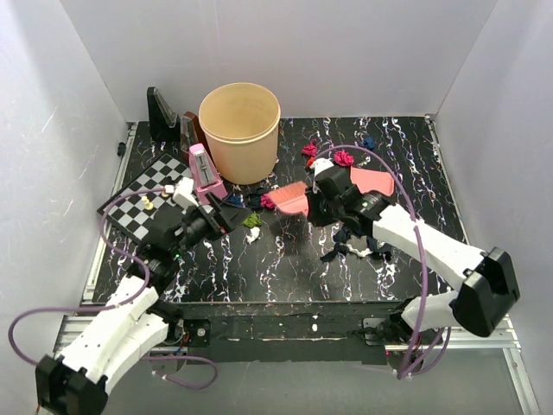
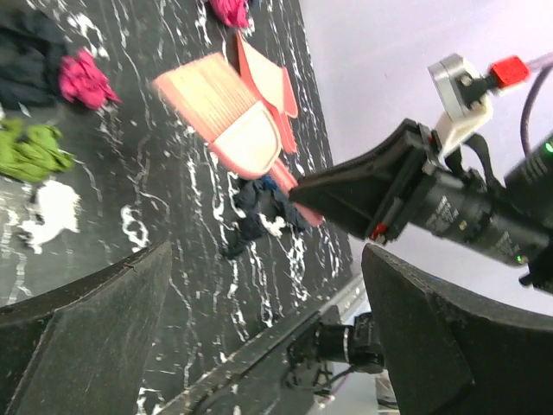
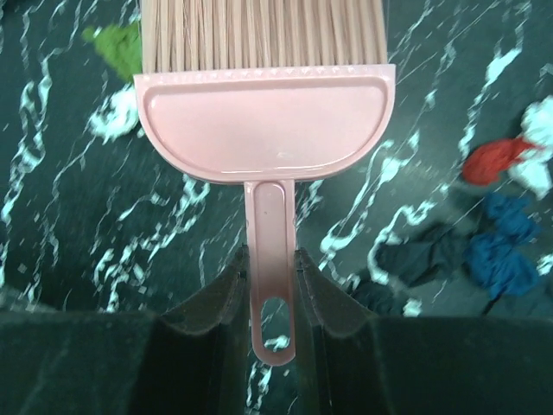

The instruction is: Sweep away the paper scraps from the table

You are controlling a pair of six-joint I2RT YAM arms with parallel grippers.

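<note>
I need to move my right gripper back and down toward the bare tabletop beside the dark wads and let go of the pink brush's handle.
My right gripper [image 1: 315, 204] is shut on the handle of a pink brush [image 1: 291, 199]; in the right wrist view [image 3: 270, 259] the handle [image 3: 270, 251] sits between the jaws and the bristles point away over the black veined table [image 1: 285, 268]. A pink dustpan [image 1: 373, 179] lies behind the right arm. Paper scraps lie around: green [image 1: 252, 220] and white [image 1: 251, 234] by the brush, magenta [image 1: 344, 158] at the back, and dark wads [image 1: 346, 251] under the right arm. My left gripper [image 1: 230, 216] is open and empty left of the green scrap [image 2: 34, 151]; its wrist view [image 2: 268, 251] shows the brush [image 2: 225, 112].
A tall beige bucket [image 1: 239, 130] stands at the back centre. A chessboard [image 1: 143, 199] lies at the left, with a pink upright object [image 1: 206, 171] beside it and black objects [image 1: 161, 112] in the back left corner. White walls enclose the table.
</note>
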